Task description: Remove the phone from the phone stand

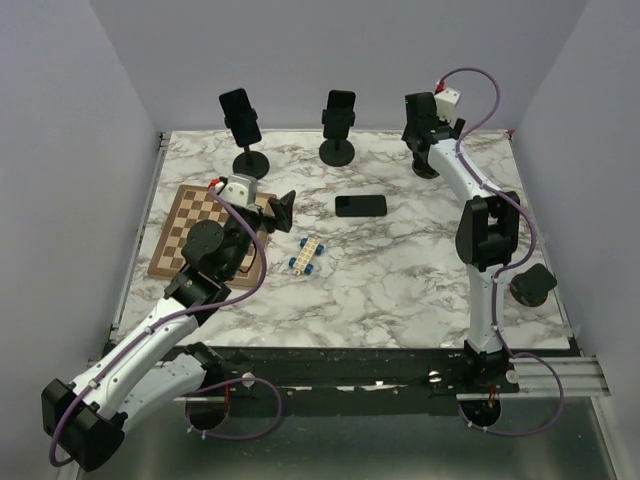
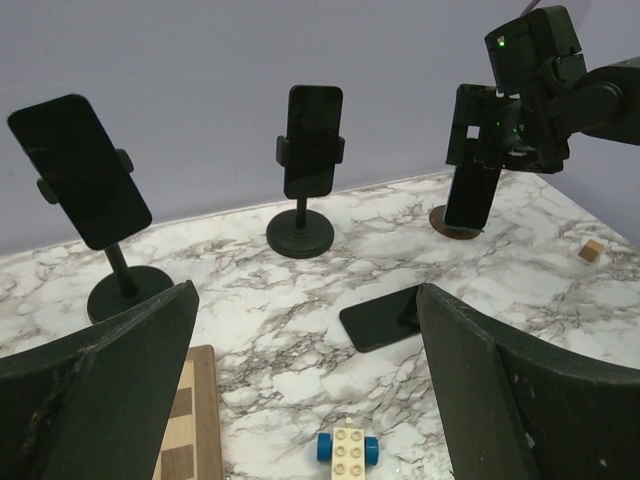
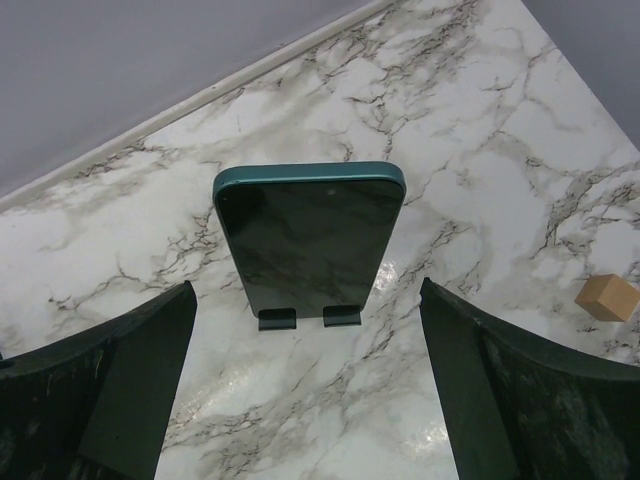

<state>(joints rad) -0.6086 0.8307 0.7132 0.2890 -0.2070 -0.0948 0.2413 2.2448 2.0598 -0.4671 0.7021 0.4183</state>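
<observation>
The phone's teal top edge [image 3: 310, 173] is below and farther outward, so my right gripper next needs to ease its open fingers outward and down around the phone, as they are wider than the phone.
A teal-edged phone [image 3: 308, 238] leans upright in a low stand whose two tabs [image 3: 309, 317] hold its bottom edge, at the back right of the table [image 1: 425, 165]. My right gripper [image 3: 310, 400] is open right above it, jaws wide on either side, not touching; it shows in the top view [image 1: 425, 148] and in the left wrist view [image 2: 505, 120]. Two more phones sit clamped on pole stands, one at the back left [image 1: 240, 115] and one at the back middle [image 1: 338, 110]. A black phone [image 1: 360, 205] lies flat mid-table. My left gripper [image 1: 283, 210] is open and empty.
A chessboard [image 1: 190, 225] lies under my left arm. A toy brick car [image 1: 307, 257] sits mid-table. A small wooden cube [image 3: 607, 297] lies right of the low stand. A black round object [image 1: 532, 285] sits at the right edge.
</observation>
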